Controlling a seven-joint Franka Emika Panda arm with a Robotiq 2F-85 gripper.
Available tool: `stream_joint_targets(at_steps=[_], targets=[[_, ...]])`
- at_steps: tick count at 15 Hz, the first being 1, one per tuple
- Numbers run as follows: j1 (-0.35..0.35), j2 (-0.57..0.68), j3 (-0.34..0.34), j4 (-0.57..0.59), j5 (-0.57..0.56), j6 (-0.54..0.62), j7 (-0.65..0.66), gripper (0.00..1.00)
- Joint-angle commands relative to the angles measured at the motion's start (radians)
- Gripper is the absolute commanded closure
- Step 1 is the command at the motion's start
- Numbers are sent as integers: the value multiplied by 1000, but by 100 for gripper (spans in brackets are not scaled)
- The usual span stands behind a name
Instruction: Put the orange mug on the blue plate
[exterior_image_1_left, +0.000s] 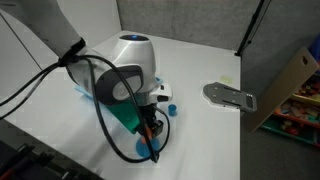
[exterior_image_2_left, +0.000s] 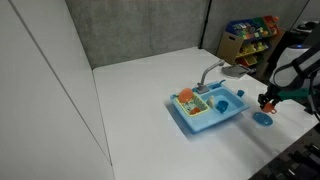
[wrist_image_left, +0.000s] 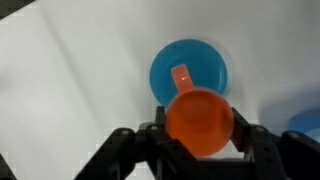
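I will lower my gripper toward the plate's flat top (exterior_image_2_left: 262, 119) (wrist_image_left: 201, 71) and let go of the orange mug there, because the mug is still hanging above the blue plate.
My gripper (wrist_image_left: 200, 126) is shut on the orange mug (wrist_image_left: 199, 120) and holds it by its sides, mouth towards the wrist camera. The blue plate (wrist_image_left: 188, 62) lies flat on the white table just beyond and below the mug, and the mug's handle shows against it. In an exterior view the gripper (exterior_image_2_left: 268, 101) holds the orange mug (exterior_image_2_left: 266, 99) a little above the blue plate (exterior_image_2_left: 263, 118), to the right of the toy sink. In an exterior view the arm hides most of the gripper (exterior_image_1_left: 151, 131), and the plate (exterior_image_1_left: 150, 152) shows only partly below it.
The light-blue toy sink (exterior_image_2_left: 208, 118) holds small toys and stands beside the plate. A small blue cup (exterior_image_1_left: 171, 109) stands near the sink. A grey flat part (exterior_image_1_left: 230, 96) lies farther along the table. A toy shelf (exterior_image_2_left: 250, 35) stands behind the table.
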Motion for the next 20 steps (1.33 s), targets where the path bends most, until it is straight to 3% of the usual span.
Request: stream_joint_targets(at_steps=[1,20], targets=[[-26,52,15,27,25,37,-39,64],[-42,150,26,51,33,71,-56,64]])
